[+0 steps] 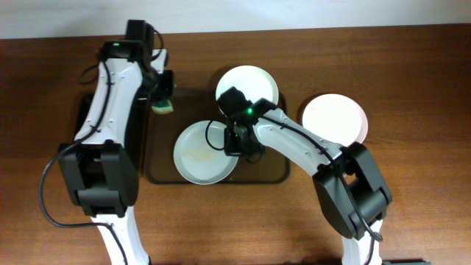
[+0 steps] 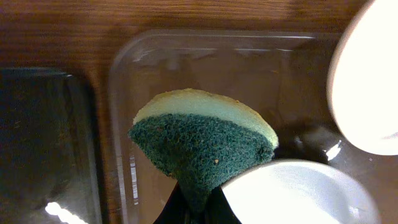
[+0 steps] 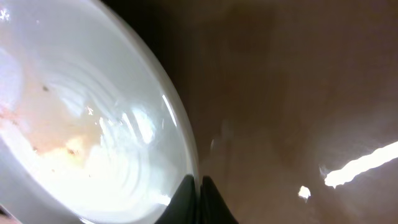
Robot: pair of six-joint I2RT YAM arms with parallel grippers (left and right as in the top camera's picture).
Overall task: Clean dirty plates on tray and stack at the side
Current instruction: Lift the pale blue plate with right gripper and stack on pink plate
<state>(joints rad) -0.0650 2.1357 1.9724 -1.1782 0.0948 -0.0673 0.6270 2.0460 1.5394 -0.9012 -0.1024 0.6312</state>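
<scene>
I need to raise my right gripper, move it to the right in the overhead view and lower its plate onto the lone plate beside the tray [image 1: 334,119], because that plate lies aside.
A dirty plate [image 1: 200,153] with orange-brown streaks lies at the front left of the dark-brown tray [image 1: 268,171]. My right gripper [image 1: 234,140] is shut on its right rim; the right wrist view shows the fingers [image 3: 198,190] pinching the edge of the streaked plate [image 3: 81,124]. A second plate [image 1: 246,85] sits at the tray's back right. A third plate [image 1: 335,118] lies on the table to the right of the tray. My left gripper [image 1: 163,92] is shut on a yellow-and-green sponge [image 1: 163,107] above the tray's back-left corner; the left wrist view shows the sponge [image 2: 205,137] clearly.
A narrow black tray [image 1: 83,118] lies left of the brown tray, under my left arm, and shows in the left wrist view [image 2: 43,137]. The wooden table [image 1: 412,184] extends to the right and front.
</scene>
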